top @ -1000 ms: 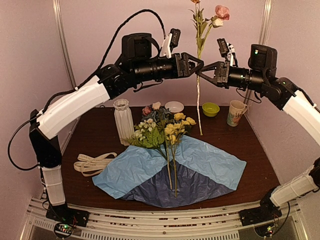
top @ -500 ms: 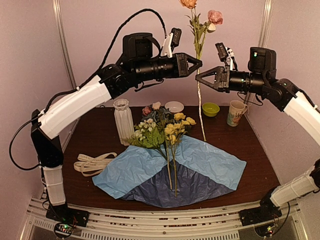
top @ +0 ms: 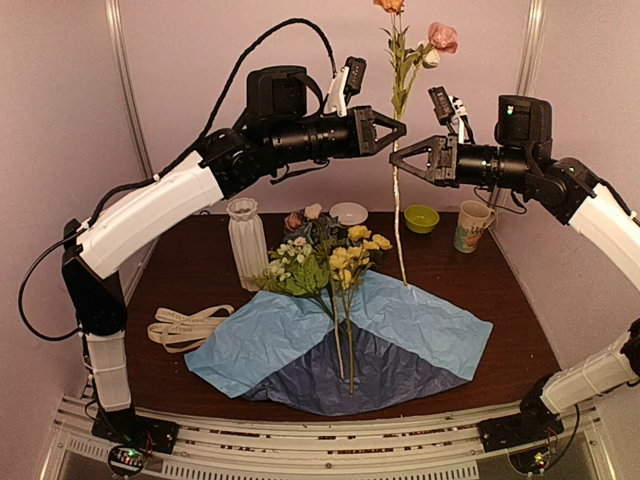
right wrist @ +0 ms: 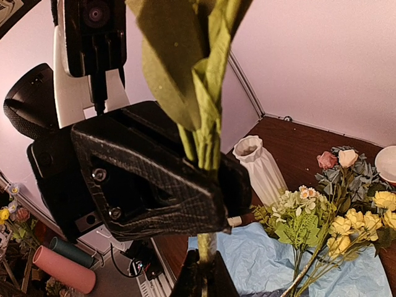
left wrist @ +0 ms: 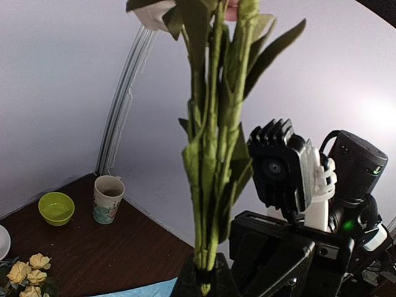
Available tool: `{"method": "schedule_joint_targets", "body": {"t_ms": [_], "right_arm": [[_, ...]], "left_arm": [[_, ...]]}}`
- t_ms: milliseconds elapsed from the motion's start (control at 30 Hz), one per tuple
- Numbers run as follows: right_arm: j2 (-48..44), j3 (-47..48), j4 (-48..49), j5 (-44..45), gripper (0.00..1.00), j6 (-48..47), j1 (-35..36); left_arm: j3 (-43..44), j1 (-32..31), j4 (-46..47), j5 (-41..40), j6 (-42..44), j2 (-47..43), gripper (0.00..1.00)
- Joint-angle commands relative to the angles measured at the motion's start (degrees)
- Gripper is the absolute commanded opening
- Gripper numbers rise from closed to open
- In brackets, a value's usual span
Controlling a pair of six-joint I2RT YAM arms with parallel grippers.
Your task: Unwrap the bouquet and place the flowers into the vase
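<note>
The vase's opening is below my left gripper, so next the gripper needs to go left in the top view, lower the stem inside the vase's opening [top: 242, 205] and let go of it.
A tall flower stem [top: 397, 205] with pink and orange blooms hangs upright high above the table. My left gripper [top: 399, 127] is shut on its leafy green part [left wrist: 210, 185]. Just below, my right gripper [top: 394, 158] is shut on the same stem [right wrist: 207, 244], and the two sets of fingers nearly touch. The stem's lower end dangles over the opened blue paper [top: 420, 325]. The other flowers [top: 335, 262] lie in a bunch on that paper, heads toward the back. The ribbed white vase [top: 246, 240] stands upright to their left, also visible as the vase [right wrist: 258, 166] in the right wrist view.
A cream ribbon [top: 185, 327] lies loose at the left of the dark table. At the back right stand a patterned mug [top: 473, 226], a green bowl [top: 421, 218] and a white dish [top: 348, 213]. Pale walls close in on three sides.
My left gripper is closed on the stem. The right gripper shifted slightly left and down, and the blooms swayed a little.
</note>
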Motion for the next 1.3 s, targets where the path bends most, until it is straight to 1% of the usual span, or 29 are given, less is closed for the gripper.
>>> {"method": "schedule_joint_targets", "body": {"t_ms": [0, 33, 67, 100, 133, 167, 200, 233, 267, 367, 433, 533, 667, 767, 867, 1000, 1133, 1267], "right_arm": [[-0.81, 1.16, -1.00, -0.50, 0.00, -1.92, 1.90], [-0.72, 1.40, -1.13, 0.48, 0.00, -2.06, 1.91], [-0.56, 1.73, -1.36, 2.00, 0.05, -2.22, 1.91], [-0.42, 2.05, -1.64, 3.60, 0.21, -2.38, 1.91], [-0.27, 2.36, -1.96, 5.42, 0.41, -2.60, 1.96], [-0.12, 2.63, -2.15, 7.26, 0.57, -2.64, 1.92], [-0.07, 2.76, -2.28, 9.52, 0.67, -2.51, 1.87], [-0.01, 2.75, -2.26, 11.72, 0.75, -2.43, 1.90], [-0.07, 2.61, -2.11, 13.65, 0.80, -2.32, 1.91], [-0.36, 1.58, -1.12, 19.04, 0.91, -2.01, 1.91], [-0.25, 1.21, -0.83, 21.08, 0.95, -1.93, 1.91], [0.21, 0.88, -0.55, 22.80, 0.95, -1.32, 1.91], [1.21, 0.14, 0.42, 22.86, 0.95, 0.42, 1.88], [1.97, 0.02, 0.79, 22.36, 0.94, 1.81, 1.89], [2.22, -0.37, 1.07, 22.10, 0.94, 2.94, 1.91], [1.85, -1.44, 1.37, 22.25, 0.93, 3.89, 1.91], [0.83, -3.50, 1.69, 22.61, 0.93, 4.93, 1.91], [-0.75, -6.03, 2.21, 22.72, 0.92, 5.97, 1.91]], "left_arm": [[1.72, -0.16, 1.94, -1.74, 0.80, 0.67, 0.00], [1.70, -0.11, 1.38, -3.03, 1.46, 0.20, 0.00], [1.75, -0.07, 0.77, -4.58, 2.41, -0.36, 0.00], [1.72, 0.00, 0.15, -6.10, 3.57, -0.99, 0.00], [1.79, 0.20, -0.58, -7.81, 4.96, -1.71, 0.00], [1.87, 0.53, -1.18, -9.68, 6.61, -2.65, 0.00], [1.88, 1.38, -1.59, -10.65, 7.60, -3.43, 0.00], [1.96, 2.12, -1.88, -11.75, 8.54, -4.25, 0.00], [1.99, 2.81, -2.18, -12.88, 9.81, -4.98, 0.00], [2.94, 4.99, -2.77, -16.73, 15.35, -6.78, 0.00], [5.23, 7.17, -4.00, -18.43, 18.84, -6.84, 0.00], [9.10, 11.57, -5.35, -19.04, 23.35, -6.28, 0.00], [14.29, 19.36, -7.07, -19.15, 25.56, -5.19, 0.00], [13.74, 23.21, -7.86, -19.89, 27.87, -5.68, 0.00], [11.40, 24.28, -8.10, -20.84, 32.55, -6.35, 0.00], [6.12, 24.66, -7.08, -22.11, 35.58, -7.99, 0.00], [-4.65, 24.70, -0.58, -23.66, 37.23, -12.09, 0.00], [-13.07, 25.77, 5.24, -22.56, 36.91, -15.12, 0.00]]}}
